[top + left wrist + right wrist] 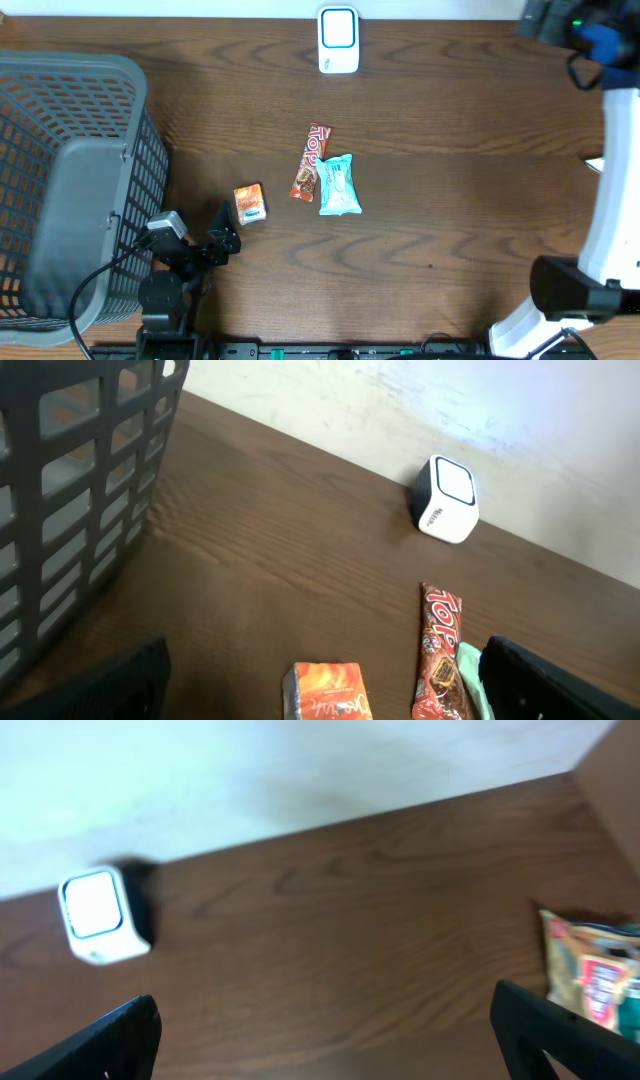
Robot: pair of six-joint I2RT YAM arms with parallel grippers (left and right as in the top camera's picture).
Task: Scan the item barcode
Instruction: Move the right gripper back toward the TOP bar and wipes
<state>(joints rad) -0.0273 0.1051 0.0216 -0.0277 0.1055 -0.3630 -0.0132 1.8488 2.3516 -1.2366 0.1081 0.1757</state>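
I will next move my right gripper to the left in the overhead view, back and down onto the teal packet.
The white barcode scanner stands at the far edge of the table and also shows as the scanner and the scanner in the two wrist views. Three items lie mid-table: an orange packet, a red chocolate bar and a teal packet. My left gripper is open, just left of the orange packet, which lies between its fingers in the wrist view without touching them. My right gripper is open over bare table, holding nothing.
A grey plastic basket fills the left side of the table, close beside the left arm. A colourful snack bag lies at the right edge of the right wrist view. The white right arm stands along the right edge.
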